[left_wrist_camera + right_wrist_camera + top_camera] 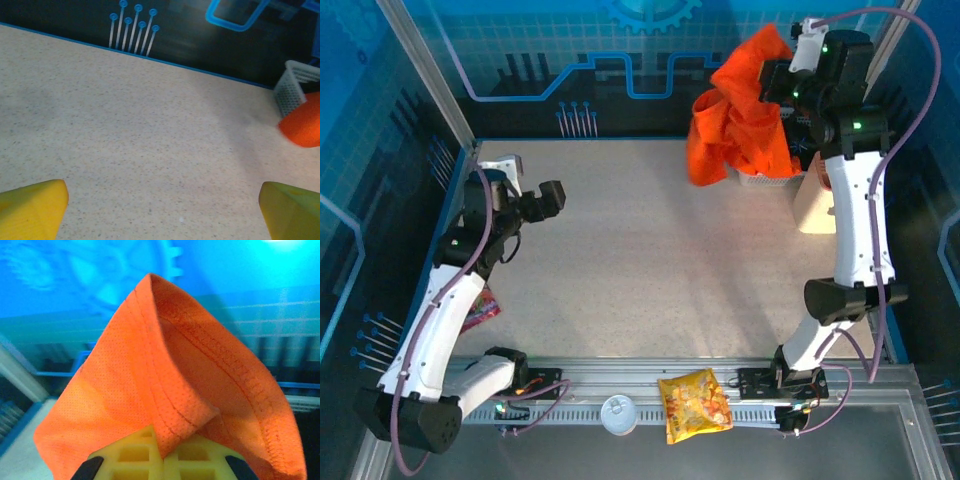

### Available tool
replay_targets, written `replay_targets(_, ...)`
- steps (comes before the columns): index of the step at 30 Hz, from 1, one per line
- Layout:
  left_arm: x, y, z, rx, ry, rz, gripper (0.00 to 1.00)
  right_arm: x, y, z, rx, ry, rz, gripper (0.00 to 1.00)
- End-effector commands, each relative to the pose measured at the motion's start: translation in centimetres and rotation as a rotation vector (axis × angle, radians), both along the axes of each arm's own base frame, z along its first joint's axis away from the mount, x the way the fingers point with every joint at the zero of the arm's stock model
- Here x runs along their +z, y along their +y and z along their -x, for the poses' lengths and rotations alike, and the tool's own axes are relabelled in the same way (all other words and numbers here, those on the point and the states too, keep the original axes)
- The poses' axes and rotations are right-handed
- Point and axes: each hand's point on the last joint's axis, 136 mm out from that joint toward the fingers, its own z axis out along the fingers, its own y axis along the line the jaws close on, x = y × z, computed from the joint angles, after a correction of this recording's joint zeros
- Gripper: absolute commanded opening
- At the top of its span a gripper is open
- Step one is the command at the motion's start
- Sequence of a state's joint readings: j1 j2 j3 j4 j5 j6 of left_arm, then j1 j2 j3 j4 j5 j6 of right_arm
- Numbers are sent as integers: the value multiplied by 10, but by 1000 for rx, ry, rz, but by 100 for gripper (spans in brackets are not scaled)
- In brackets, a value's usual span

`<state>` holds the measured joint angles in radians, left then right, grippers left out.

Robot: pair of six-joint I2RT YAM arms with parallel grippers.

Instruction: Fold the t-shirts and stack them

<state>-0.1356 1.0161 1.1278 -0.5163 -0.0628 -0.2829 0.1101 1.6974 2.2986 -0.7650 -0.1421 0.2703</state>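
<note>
My right gripper should next pull the hemmed edge down and back to let go of it, because clear speckled tabletop with room for the shirt (150, 365) is below and back from it.
A bright orange t-shirt (735, 130) hangs bunched in the air at the back right, its lower folds draped over a white mesh basket (767, 181). My right gripper (772, 78) is raised high and shut on a hemmed edge of the shirt (150, 365); in the right wrist view the yellow fingers (130, 455) meet with the gripper (162, 442) pinching the cloth. My left gripper (552, 197) hovers open over the left side of the table, apart from the shirt. In the left wrist view this gripper (162, 197) has nothing between its yellow fingertips (35, 202), and the shirt (304, 125) shows at the far right beside the basket (295, 85).
A glossy yellow-orange snack bag (695, 405) and a round white lid (618, 415) lie on the front rail. A red packet (483, 310) sits by the left arm. A beige block (815, 205) stands at the right edge behind the right arm. Speckled tabletop (650, 260) spreads between the arms.
</note>
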Motion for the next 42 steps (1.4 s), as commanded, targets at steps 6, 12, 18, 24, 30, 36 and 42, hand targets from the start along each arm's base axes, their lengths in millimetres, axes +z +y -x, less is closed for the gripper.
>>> replay_targets(6, 33, -27, 23, -152, -33, 66, 99, 3, 91, 60, 376, -1, -286, 0)
replay_targets(12, 24, -36, 35, -199, 13, 76, 99, -81, 120, 78, 369, 140, -320, 0)
replay_targets(18, -6, -49, 43, -234, 107, 79, 99, -195, 119, 105, 269, 338, -338, 0)
replay_targets(24, -51, -67, 48, -252, 236, 59, 99, -303, 88, 156, 96, 544, -250, 0)
replay_targets(30, -109, -99, 48, -257, 389, 38, 99, -366, 21, 213, -164, 668, -148, 0)
replay_targets(36, -168, -148, 35, -262, 522, 74, 97, -393, -24, 253, -346, 719, -135, 3)
replay_targets(42, -201, -198, 12, -285, 586, 31, 97, -429, -24, 288, -340, 870, -170, 39)
